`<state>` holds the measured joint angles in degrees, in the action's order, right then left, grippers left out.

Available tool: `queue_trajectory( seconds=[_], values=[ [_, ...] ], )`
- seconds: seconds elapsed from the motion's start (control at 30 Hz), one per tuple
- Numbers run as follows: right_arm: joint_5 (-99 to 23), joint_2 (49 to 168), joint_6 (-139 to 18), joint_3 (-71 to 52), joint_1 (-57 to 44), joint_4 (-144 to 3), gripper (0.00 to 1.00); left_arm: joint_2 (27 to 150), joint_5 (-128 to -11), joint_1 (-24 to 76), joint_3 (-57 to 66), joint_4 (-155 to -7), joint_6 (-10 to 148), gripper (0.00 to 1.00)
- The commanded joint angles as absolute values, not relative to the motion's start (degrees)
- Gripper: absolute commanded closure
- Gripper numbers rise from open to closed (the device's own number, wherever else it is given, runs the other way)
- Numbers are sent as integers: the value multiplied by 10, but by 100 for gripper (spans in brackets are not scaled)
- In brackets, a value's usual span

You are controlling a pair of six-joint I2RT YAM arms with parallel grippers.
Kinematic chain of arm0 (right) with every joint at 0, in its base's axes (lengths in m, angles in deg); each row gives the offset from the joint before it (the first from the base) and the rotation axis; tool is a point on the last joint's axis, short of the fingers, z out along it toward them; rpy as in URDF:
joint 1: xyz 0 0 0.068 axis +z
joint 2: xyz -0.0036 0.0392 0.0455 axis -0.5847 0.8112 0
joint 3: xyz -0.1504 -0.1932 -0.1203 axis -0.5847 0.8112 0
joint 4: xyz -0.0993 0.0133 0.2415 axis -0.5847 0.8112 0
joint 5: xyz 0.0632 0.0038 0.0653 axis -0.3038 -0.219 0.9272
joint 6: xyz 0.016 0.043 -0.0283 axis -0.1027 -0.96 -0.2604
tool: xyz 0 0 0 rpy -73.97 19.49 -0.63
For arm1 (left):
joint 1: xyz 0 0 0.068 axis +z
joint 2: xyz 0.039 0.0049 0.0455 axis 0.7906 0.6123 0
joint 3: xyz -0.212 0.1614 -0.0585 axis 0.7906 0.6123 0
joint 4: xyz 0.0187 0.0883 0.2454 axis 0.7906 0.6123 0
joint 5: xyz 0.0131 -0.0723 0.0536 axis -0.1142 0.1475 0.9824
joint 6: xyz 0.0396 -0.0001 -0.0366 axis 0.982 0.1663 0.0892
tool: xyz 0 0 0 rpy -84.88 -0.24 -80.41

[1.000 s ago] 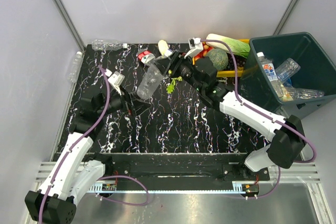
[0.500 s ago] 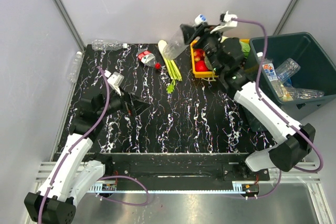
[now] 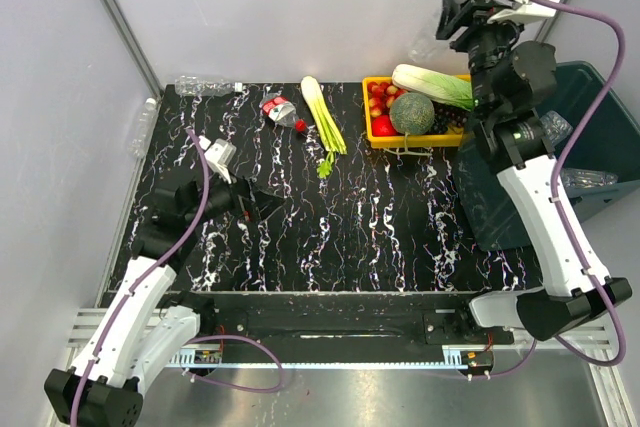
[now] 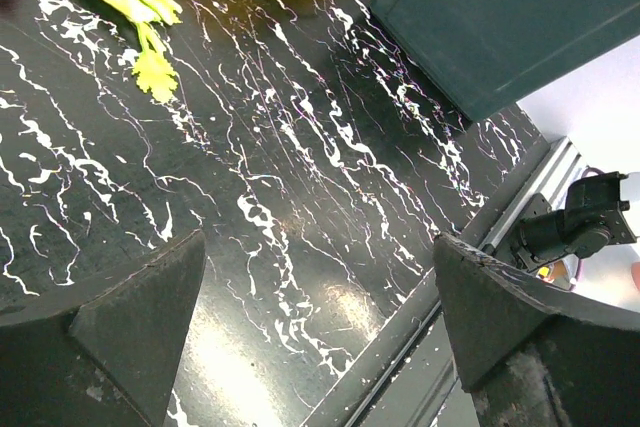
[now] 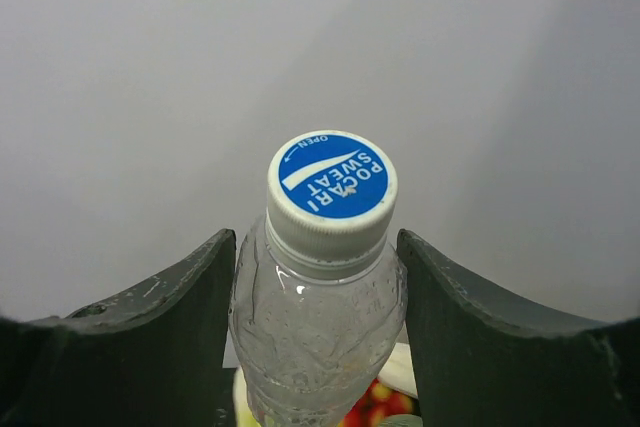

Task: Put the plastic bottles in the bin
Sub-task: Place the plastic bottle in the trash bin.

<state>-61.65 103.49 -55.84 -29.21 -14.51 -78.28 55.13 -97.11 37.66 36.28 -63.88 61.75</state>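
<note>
The clear plastic bottle in my right gripper still hangs outside the rim of the bin, so I will next swing that gripper to the right in the top view, over the bin's opening point(image 3: 590, 145).
My right gripper point(image 3: 457, 17) is raised high at the back right, beside the bin point(image 3: 600, 97), and is shut on a clear plastic bottle point(image 5: 315, 337) with a blue-and-white cap point(image 5: 332, 187). The fingers press its shoulders on both sides. My left gripper point(image 3: 250, 205) hangs low over the left of the table, open and empty point(image 4: 320, 327). One clear bottle point(image 3: 205, 85) lies at the back left edge. Another point(image 3: 143, 127) rests against the left wall. A crushed red-labelled one point(image 3: 278, 109) lies near the celery. Bottles point(image 3: 555, 127) show inside the bin behind my right arm.
A yellow tray point(image 3: 372, 122) with a green melon point(image 3: 411, 112), a pale leafy vegetable and red fruit stands left of the bin. Celery stalks point(image 3: 322, 115) lie on the black marbled table. White walls close in the back and sides. The bin's wall point(image 4: 520, 17) shows in the left wrist view.
My right arm has lifted the bottle from the middle back of the table and swung it up and to the right, beside the bin. The left arm has stayed put.
</note>
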Motion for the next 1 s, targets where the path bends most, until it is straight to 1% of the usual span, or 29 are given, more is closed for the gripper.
queue_trajectory(
  seconds=[0.0, 0.17, 0.43, 0.53, 0.7, 0.77, 0.83, 0.97],
  values=[
    [-664, 1021, -479, -324, -172, -715, 65, 537, -950, 370, 339, -647, 628, 1],
    [-732, 989, -375, -328, -194, -694, 65, 537, -950, 369, 338, -647, 627, 1],
    [-820, 1001, -217, -359, -220, -664, 62, 530, -940, 368, 340, -642, 632, 1],
    [-851, 1002, -156, -360, -255, -664, 61, 532, -931, 367, 343, -644, 631, 1],
    [-852, 1006, -120, -371, -345, -654, 61, 550, -940, 365, 339, -639, 633, 1],
    [-859, 1012, -144, -376, -382, -604, 58, 550, -923, 365, 341, -642, 633, 1],
    [-836, 1015, -185, -374, -417, -529, 55, 555, -914, 365, 334, -635, 637, 1],
    [-843, 1009, -175, -331, -452, -498, 52, 545, -897, 365, 330, -616, 648, 1]
  ],
)
